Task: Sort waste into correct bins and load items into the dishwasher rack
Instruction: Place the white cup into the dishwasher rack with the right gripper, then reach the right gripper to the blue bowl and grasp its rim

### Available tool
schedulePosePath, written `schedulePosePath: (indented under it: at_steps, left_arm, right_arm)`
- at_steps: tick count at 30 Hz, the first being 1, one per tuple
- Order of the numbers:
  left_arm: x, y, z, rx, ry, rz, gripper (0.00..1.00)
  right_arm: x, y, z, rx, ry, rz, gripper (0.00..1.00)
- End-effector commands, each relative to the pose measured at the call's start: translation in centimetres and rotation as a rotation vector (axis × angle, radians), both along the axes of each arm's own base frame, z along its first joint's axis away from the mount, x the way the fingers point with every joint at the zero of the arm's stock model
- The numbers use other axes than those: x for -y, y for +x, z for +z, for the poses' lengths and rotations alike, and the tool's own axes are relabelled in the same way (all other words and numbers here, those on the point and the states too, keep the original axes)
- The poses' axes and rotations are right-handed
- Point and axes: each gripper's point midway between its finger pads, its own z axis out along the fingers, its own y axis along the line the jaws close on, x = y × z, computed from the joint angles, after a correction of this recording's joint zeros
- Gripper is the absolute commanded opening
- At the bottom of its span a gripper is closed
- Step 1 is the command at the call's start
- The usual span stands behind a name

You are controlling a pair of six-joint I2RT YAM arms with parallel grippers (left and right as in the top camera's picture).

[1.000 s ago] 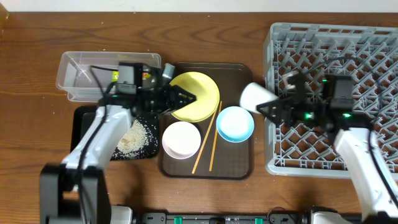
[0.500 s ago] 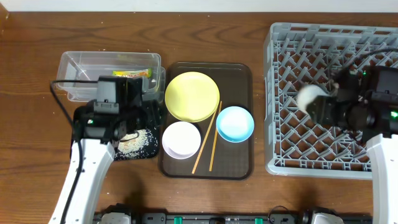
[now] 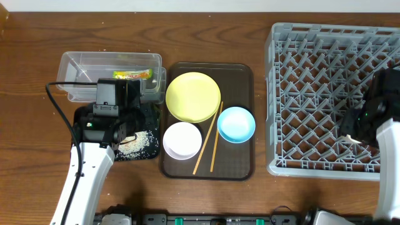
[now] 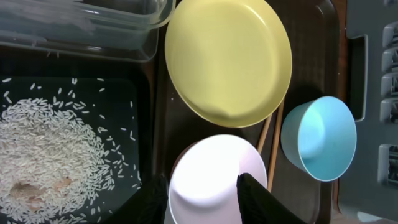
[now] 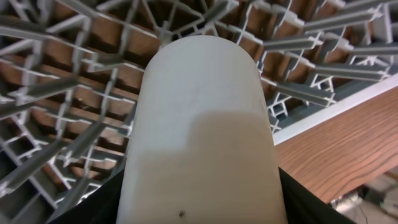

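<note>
Next, my right gripper lowers the small pale cup onto the empty lattice of the grey rack (image 3: 312,94) near the rack's near rim, then releases the cup.
My right gripper (image 5: 199,211) is shut on the small pale cup (image 5: 202,124) and holds it over the front right part of the grey rack (image 3: 312,94), whose lattice (image 5: 68,112) fills the right wrist view. In the overhead view the right arm hides the cup. My left gripper (image 4: 202,202) is open, high over the black tray. The yellow plate (image 3: 194,97), blue bowl (image 3: 236,124), white bowl (image 3: 182,140) and chopsticks (image 3: 206,147) lie on the brown tray (image 3: 240,72). The wrapper (image 3: 132,74) lies in the clear tub (image 3: 81,72). Rice (image 4: 50,155) lies on the black tray (image 3: 149,119). The paper scrap shows in the rice.
The left arm (image 3: 109,109) hangs over the black tray, next to the clear tub's front wall. The rack's near rim (image 5: 323,112) and bare wooden table (image 5: 354,149) show just right of the cup.
My right gripper has carried the cup from the brown tray's right edge across to the rack's front right. My left arm has drawn back left from the yellow plate.
</note>
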Motion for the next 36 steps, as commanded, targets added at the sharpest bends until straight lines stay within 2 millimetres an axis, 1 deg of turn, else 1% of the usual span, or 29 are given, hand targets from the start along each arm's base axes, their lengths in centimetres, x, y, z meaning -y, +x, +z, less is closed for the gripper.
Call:
schedulePosePath:
  at_steps: [1, 5, 6, 7, 9, 10, 11, 13, 14, 15, 16, 20, 22, 24, 27, 28, 30, 32, 34, 36]
  left_arm:
    - [-0.4, 0.1, 0.2, 0.011, 0.019, 0.002, 0.4]
    - [-0.4, 0.1, 0.2, 0.011, 0.019, 0.002, 0.4]
    - [-0.4, 0.1, 0.2, 0.009, 0.02, 0.001, 0.4]
    - [-0.4, 0.1, 0.2, 0.008, 0.02, 0.001, 0.4]
    - [-0.4, 0.1, 0.2, 0.008, 0.02, 0.001, 0.4]
    - [-0.4, 0.1, 0.2, 0.008, 0.02, 0.001, 0.4]
    - [-0.4, 0.1, 0.2, 0.008, 0.02, 0.001, 0.4]
    - [-0.4, 0.1, 0.2, 0.008, 0.02, 0.001, 0.4]
    - [-0.4, 0.1, 0.2, 0.008, 0.019, 0.001, 0.41]
    - [-0.4, 0.0, 0.2, 0.008, 0.02, 0.001, 0.47]
    - [-0.4, 0.0, 0.2, 0.008, 0.019, 0.001, 0.48]
    - [-0.4, -0.1, 0.1, 0.001, 0.02, 0.001, 0.49]
    - [-0.4, -0.2, 0.0, -0.006, 0.021, 0.001, 0.49]
    - [-0.4, -0.4, -0.1, -0.012, 0.022, 0.001, 0.5]
    - [-0.4, -0.5, -0.1, -0.018, 0.022, 0.001, 0.51]
    - [-0.4, -0.6, -0.2, -0.022, 0.023, 0.001, 0.53]
    - [-0.6, -0.8, -0.4, -0.037, 0.034, 0.007, 0.54]
    - [-1.4, -1.3, -0.9, -0.064, 0.076, 0.029, 0.54]
    - [-2.5, -1.9, -1.5, -0.097, 0.13, 0.054, 0.54]
    - [-3.4, -2.7, -2.0, -0.133, 0.182, 0.078, 0.54]
  right_arm:
    - [0.2, 0.5, -1.0, -0.027, 0.034, -0.033, 0.03]
    - [0.3, 0.8, -2.8, -0.086, 0.056, -0.034, 0.06]
    - [0.1, 0.9, -3.4, -0.106, 0.07, -0.033, 0.16]
    - [0.0, 1.0, -3.8, -0.115, 0.08, -0.032, 0.2]
    - [-0.1, 1.1, -4.3, -0.13, 0.097, -0.032, 0.22]
    - [-0.2, 1.1, -4.6, -0.136, 0.105, -0.031, 0.27]
    - [-0.3, 1.2, -4.8, -0.139, 0.114, -0.031, 0.35]
    - [-0.4, 1.2, -4.8, -0.141, 0.119, -0.031, 0.57]
    - [-0.4, 1.2, -4.8, -0.14, 0.119, -0.031, 0.72]
    - [-0.4, 1.2, -4.8, -0.139, 0.118, -0.031, 0.83]
    - [-0.4, 1.2, -4.7, -0.136, 0.117, -0.031, 0.88]
    - [-0.3, 1.5, -3.9, -0.11, 0.111, -0.029, 0.89]
    - [-0.5, 2.1, -3.0, -0.072, 0.118, -0.022, 0.89]
    - [-1.5, 3.3, -1.7, -0.009, 0.164, 0.034, 0.89]
    - [-4.4, 5.7, 1.0, 0.129, 0.279, 0.179, 0.88]
    - [-5.7, 6.6, 2.1, 0.185, 0.322, 0.249, 0.88]
    - [-8.2, 7.9, 4.0, 0.285, 0.391, 0.383, 0.86]
    - [-11.3, 9.0, 5.7, 0.378, 0.456, 0.525, 0.84]
    - [-13.9, 9.5, 6.4, 0.409, 0.478, 0.631, 0.84]
    - [-16.0, 9.7, 6.2, 0.399, 0.467, 0.7, 0.82]
